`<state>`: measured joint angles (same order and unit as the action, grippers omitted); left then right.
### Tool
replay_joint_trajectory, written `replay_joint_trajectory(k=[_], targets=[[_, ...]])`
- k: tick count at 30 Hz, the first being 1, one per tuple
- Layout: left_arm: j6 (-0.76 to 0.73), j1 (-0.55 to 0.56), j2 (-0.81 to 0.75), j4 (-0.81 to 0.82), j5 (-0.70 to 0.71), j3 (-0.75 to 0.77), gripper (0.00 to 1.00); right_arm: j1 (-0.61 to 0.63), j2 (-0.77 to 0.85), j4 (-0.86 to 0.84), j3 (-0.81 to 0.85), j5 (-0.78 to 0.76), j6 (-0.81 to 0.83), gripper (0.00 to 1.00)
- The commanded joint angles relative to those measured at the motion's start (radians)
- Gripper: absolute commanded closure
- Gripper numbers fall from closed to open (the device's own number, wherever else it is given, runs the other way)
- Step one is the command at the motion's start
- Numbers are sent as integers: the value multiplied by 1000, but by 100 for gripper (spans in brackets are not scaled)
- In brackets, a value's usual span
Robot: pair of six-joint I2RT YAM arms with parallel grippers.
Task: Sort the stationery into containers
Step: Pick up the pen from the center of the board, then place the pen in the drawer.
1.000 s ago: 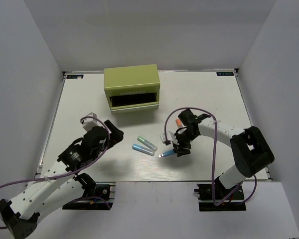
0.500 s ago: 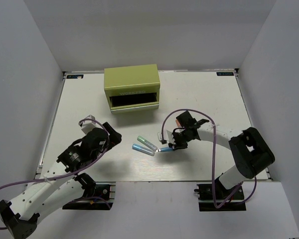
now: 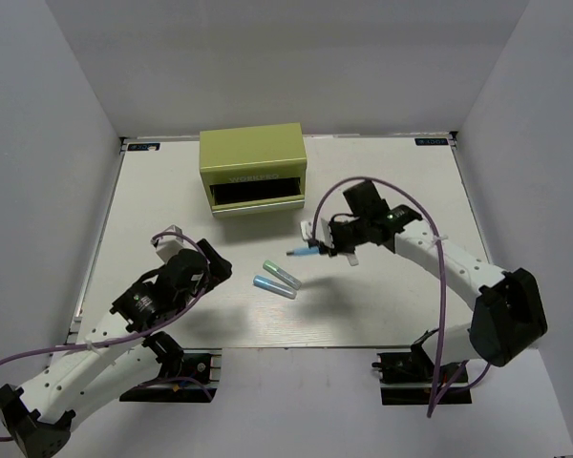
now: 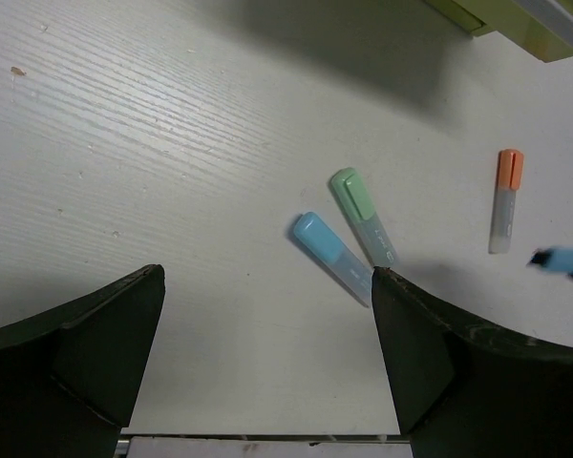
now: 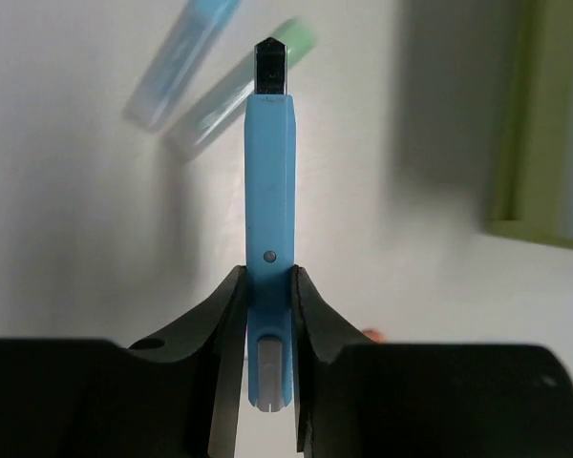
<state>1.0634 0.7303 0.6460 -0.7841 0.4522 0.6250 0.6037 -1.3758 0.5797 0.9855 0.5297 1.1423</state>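
The lower drawer of the chest is open, so the right gripper will next move outward and to the left in the top view and let go of the blue utility knife (image 3: 303,253) inside that drawer.
My right gripper (image 3: 325,248) (image 5: 267,279) is shut on the slim blue utility knife and holds it off the table, tip pointing left, just right of the chest's front. The green-capped marker (image 3: 282,275) (image 4: 362,214) and the light blue marker (image 3: 274,286) (image 4: 329,256) lie side by side mid-table. In the left wrist view the orange-capped marker (image 4: 505,198) lies further right. The olive-green chest (image 3: 253,157) (image 5: 544,124) stands at the back with its lower drawer (image 3: 258,196) pulled open. My left gripper (image 3: 218,262) (image 4: 267,286) hangs open and empty left of the two markers.
White walls enclose the table on three sides. The right arm's purple cable (image 3: 430,239) loops above its forearm. Both arm bases (image 3: 172,367) sit at the near edge.
My right gripper closed on the slim blue utility knife, lifted it from the table and carried it up and left toward the chest. The left gripper shifted slightly and stayed open.
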Motion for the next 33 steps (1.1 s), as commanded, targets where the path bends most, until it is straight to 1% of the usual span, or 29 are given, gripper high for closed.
replay_joint_trajectory(k=[1, 3, 4, 6, 7, 8, 10, 11, 14, 16, 22, 24, 25, 27, 29, 33], targets=[[7, -3, -8, 17, 2, -8, 1, 8, -73, -133, 157, 26, -134, 96], [7, -3, -8, 17, -7, -18, 1, 18, -115, -155, 278, 1, -174, 96], [7, -3, -8, 26, -7, -18, 1, 24, -182, -173, 309, -26, -174, 96], [17, -3, -8, 26, -7, -27, 1, 44, -224, -193, 405, -49, -171, 96], [17, -3, -19, 37, -16, -27, 1, 54, -280, -231, 426, -83, -170, 96], [26, -3, -19, 37, -17, -36, 1, 62, -298, -244, 479, -92, -171, 96], [26, -3, -19, 37, -17, -36, 1, 67, -350, -270, 516, -121, -180, 96], [26, -3, -28, 37, -17, -36, 1, 73, -382, -279, 582, -125, -184, 96], [35, -3, -28, 37, -26, -36, 1, 88, -463, -277, 654, -160, -182, 95], [35, -3, -28, 37, -26, -45, 1, 93, -485, -274, 699, -172, -171, 95], [35, -3, -28, 55, -35, -54, 1, 119, -555, -314, 733, -243, -168, 94], [35, -3, -28, 55, -35, -54, 1, 123, -566, -307, 742, -250, -165, 88], [35, -3, -28, 55, -35, -54, 1, 125, -572, -304, 746, -249, -165, 75], [35, -3, -19, 55, -35, -54, 1, 128, -569, -293, 746, -249, -159, 61], [35, -3, -19, 66, -35, -54, 1, 131, -569, -291, 745, -249, -164, 50], [35, -3, -19, 77, -35, -54, 1, 131, -552, -294, 746, -234, -187, 48]])
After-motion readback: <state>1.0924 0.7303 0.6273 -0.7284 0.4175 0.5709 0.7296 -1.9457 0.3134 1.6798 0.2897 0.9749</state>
